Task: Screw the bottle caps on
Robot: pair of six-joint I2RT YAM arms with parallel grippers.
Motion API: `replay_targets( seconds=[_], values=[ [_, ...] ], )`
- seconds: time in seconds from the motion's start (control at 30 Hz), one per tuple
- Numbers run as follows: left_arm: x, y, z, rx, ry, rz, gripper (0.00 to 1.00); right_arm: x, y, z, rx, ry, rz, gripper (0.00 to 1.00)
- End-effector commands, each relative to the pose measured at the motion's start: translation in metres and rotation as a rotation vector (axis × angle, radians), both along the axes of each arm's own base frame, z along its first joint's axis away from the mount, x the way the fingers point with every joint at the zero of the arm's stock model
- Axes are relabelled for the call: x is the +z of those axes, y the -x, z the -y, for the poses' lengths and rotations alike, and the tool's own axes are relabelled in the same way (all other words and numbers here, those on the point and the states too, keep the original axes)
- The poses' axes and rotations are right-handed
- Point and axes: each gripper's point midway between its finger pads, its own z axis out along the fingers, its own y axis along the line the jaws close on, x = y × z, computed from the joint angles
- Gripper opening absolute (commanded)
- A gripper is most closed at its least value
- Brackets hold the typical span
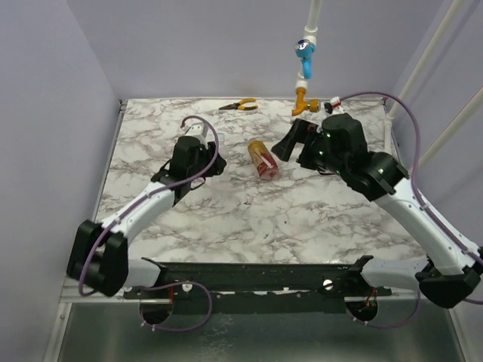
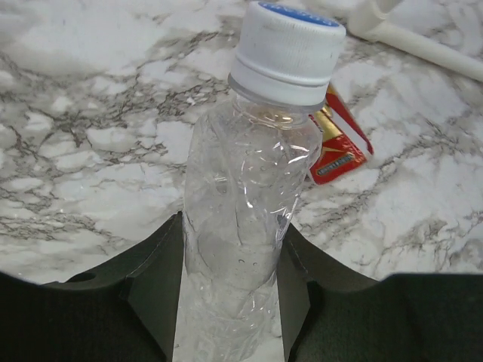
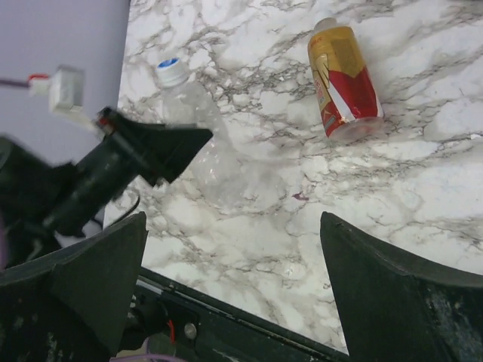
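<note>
The white cap already sits on the clear bottle's neck, so my left gripper next needs to lower the clear bottle onto the bare marble beside the red-label bottle and let go of it.
My left gripper is shut on the lower body of a clear, empty plastic bottle. A white cap with a blue top sits on its neck. The right wrist view shows the same clear bottle, its cap and the left gripper's finger on it. The empty bottle with the red and gold label lies on its side mid-table; it also shows in the right wrist view. My right gripper is open and empty, just right of that bottle.
Orange-handled pliers lie at the back of the marble table. A light-blue valve handle with an orange fitting hangs on a white pipe at the back right. Purple walls close in the left side and the back.
</note>
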Motion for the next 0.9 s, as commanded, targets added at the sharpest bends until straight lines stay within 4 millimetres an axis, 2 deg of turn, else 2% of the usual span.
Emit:
replay_targets(
  seconds=[0.0, 0.17, 0.23, 0.33, 0.37, 0.4, 0.43, 0.53, 0.67, 0.87],
  values=[
    [-0.050, -0.023, 0.010, 0.077, 0.150, -0.334, 0.27, -0.020, 0.011, 0.022, -0.064, 0.004, 0.001, 1.00],
    [-0.092, -0.051, 0.026, 0.126, 0.168, -0.499, 0.40, -0.043, 0.026, 0.027, -0.060, -0.020, -0.046, 1.00],
    [-0.103, -0.057, 0.024, 0.164, 0.151, -0.525, 0.47, -0.047, 0.031, 0.028, -0.053, -0.028, -0.049, 1.00],
    [-0.107, -0.063, 0.016, 0.210, 0.118, -0.522, 0.59, -0.051, 0.034, 0.033, -0.060, -0.024, -0.047, 1.00],
    [-0.109, -0.063, 0.014, 0.217, 0.106, -0.523, 0.64, -0.052, 0.035, 0.034, -0.058, -0.022, -0.049, 1.00],
    [-0.111, -0.063, 0.011, 0.226, 0.090, -0.527, 0.76, -0.054, 0.036, 0.035, -0.060, -0.018, -0.050, 1.00],
    [-0.112, -0.063, 0.008, 0.231, 0.078, -0.526, 0.96, -0.055, 0.036, 0.035, -0.059, -0.017, -0.050, 1.00],
    [-0.115, -0.063, 0.003, 0.240, 0.050, -0.523, 0.99, -0.056, 0.035, 0.034, -0.052, -0.014, -0.040, 1.00],
    [-0.099, -0.067, -0.003, 0.243, 0.023, -0.475, 0.99, -0.052, 0.031, 0.035, -0.052, 0.000, -0.020, 1.00],
    [-0.038, -0.075, -0.009, 0.192, -0.049, -0.370, 0.99, -0.038, 0.025, 0.038, -0.059, 0.015, 0.038, 1.00]
  ],
)
